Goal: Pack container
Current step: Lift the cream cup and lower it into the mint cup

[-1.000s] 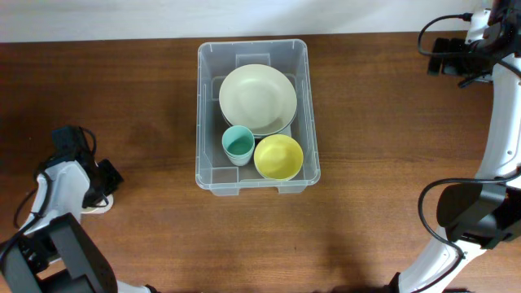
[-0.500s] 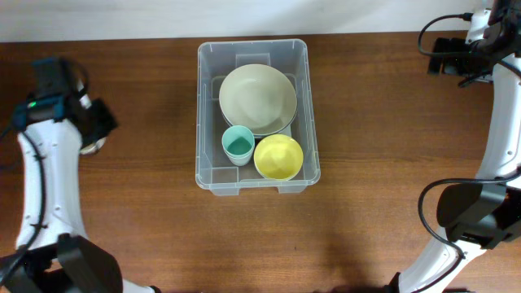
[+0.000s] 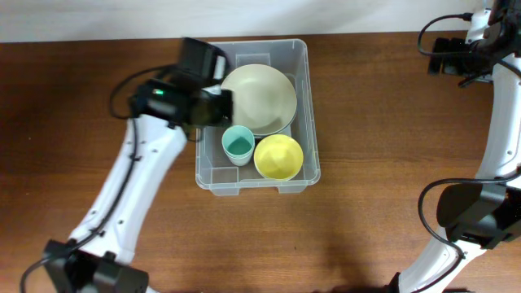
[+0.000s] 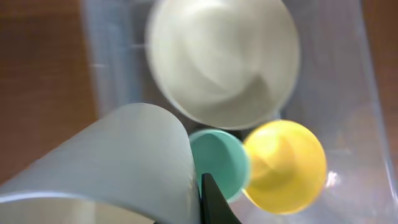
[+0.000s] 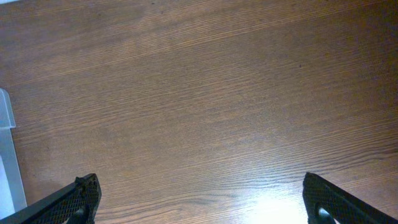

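My left gripper shifts to the right in the overhead view next. It then brings the pale grey cup (image 4: 106,162) down into the teal cup's opening, which faces up.
The container (image 3: 308,122) is a clear plastic bin at the table's middle back. It holds a cream plate (image 3: 259,98), a teal cup (image 3: 238,145) and a yellow bowl (image 3: 278,156). My left gripper (image 3: 210,107) hangs over the bin's left side. In the left wrist view my left gripper (image 4: 200,200) is shut on a pale grey cup (image 4: 106,162), held above the teal cup (image 4: 224,158), the yellow bowl (image 4: 287,163) and the cream plate (image 4: 224,59). My right gripper (image 3: 444,59) is open and empty at the far right back, over bare wood (image 5: 202,193).
The wooden table (image 3: 391,203) surrounds the bin. The container's edge shows at the left border of the right wrist view (image 5: 6,149). The right arm's base stands at the right front (image 3: 468,216).
My left arm has swung from the table's far left to over the container's left side, carrying the pale cup. The right arm has not moved.
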Tool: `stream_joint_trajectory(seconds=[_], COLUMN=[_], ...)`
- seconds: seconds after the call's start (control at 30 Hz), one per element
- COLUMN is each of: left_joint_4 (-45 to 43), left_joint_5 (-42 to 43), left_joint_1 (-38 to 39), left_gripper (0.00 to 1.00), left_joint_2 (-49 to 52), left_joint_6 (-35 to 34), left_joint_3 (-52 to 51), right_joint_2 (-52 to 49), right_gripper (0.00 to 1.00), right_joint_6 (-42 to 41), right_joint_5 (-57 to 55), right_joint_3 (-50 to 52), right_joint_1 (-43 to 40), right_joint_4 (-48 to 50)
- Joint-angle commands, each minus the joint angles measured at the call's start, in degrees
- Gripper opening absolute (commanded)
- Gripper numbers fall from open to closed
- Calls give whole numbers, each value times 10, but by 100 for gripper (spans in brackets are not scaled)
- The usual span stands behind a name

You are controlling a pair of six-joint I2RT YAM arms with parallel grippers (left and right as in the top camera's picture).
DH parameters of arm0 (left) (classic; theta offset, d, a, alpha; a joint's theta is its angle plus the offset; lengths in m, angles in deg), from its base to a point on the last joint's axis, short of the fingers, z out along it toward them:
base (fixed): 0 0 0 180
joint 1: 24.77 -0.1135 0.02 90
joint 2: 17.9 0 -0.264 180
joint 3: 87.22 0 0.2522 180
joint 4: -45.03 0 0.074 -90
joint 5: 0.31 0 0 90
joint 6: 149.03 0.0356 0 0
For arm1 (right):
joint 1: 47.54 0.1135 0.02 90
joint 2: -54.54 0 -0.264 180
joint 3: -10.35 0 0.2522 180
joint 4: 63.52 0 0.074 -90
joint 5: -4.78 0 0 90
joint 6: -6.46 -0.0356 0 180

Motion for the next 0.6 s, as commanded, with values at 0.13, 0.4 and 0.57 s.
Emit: stream_joint_trajectory(seconds=[0.13, 0.4, 0.57], left_joint_4=[-11, -3, 27], left_joint_5=[6, 41, 41], left_joint_1=[58, 68, 72], left_gripper=[1, 1, 1], left_joint_2=[92, 105, 105], left_joint_6=[7, 7, 7], left_joint_3=[9, 9, 9], right_joint_2=[12, 12, 12], right_gripper=[99, 99, 99], right_joint_6=[-5, -5, -5], right_joint_5=[3, 3, 3], right_joint_3=[-5, -5, -5], right_joint_1=[-1, -1, -1], right_joint_4=[0, 0, 0])
